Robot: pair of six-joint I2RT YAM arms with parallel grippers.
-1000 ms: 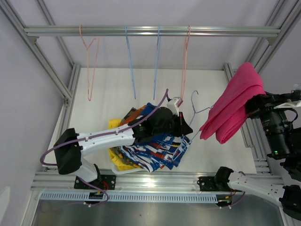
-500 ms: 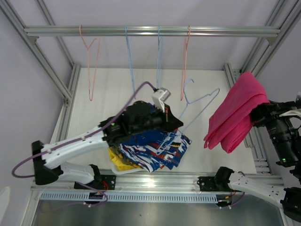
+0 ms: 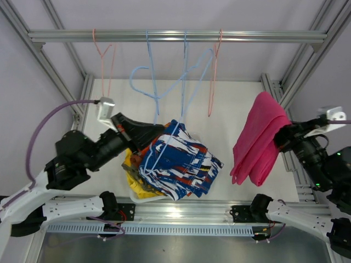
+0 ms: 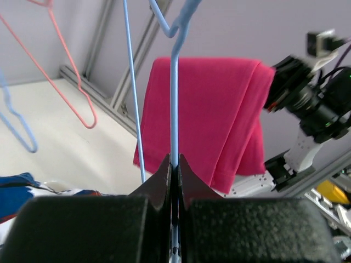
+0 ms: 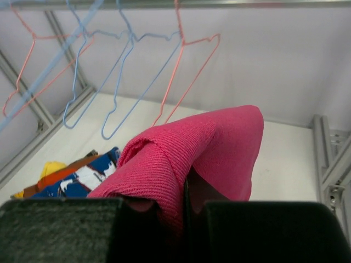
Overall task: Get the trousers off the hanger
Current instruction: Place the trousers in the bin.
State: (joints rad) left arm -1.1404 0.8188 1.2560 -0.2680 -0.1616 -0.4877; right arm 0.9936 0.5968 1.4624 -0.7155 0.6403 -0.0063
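The right gripper carries the hanger-free trousers to the pile's blue-white-red top (image 3: 184, 163) (image 5: 90, 176) next, below and to its left in the top view, then lowers and releases them.
My left gripper (image 3: 158, 129) is shut on the wire of an empty light-blue hanger (image 3: 189, 82), held tilted up beside the rail; the left wrist view shows the jaws (image 4: 174, 161) pinching that hanger (image 4: 174, 98). My right gripper (image 3: 281, 137) is shut on the folded magenta pink trousers (image 3: 256, 139), which hang in the air at the right, off any hanger; they also show in the right wrist view (image 5: 214, 142) and the left wrist view (image 4: 214, 115). A pile of trousers lies on the table: blue-white-red (image 3: 178, 159) on top, yellow (image 3: 133, 186) and orange-black (image 3: 143, 141) beneath.
A metal rail (image 3: 175, 36) crosses the back with two pink hangers (image 3: 104, 71) (image 3: 215, 71) and two blue hangers (image 3: 151, 71) (image 3: 184, 68), all empty. Aluminium frame posts (image 3: 49, 66) stand on both sides. The pile rests on a white tray (image 3: 147, 199).
My left arm has pulled back to the left and swung the blue hanger up toward the rail. My right gripper has shifted the magenta trousers slightly left and down.
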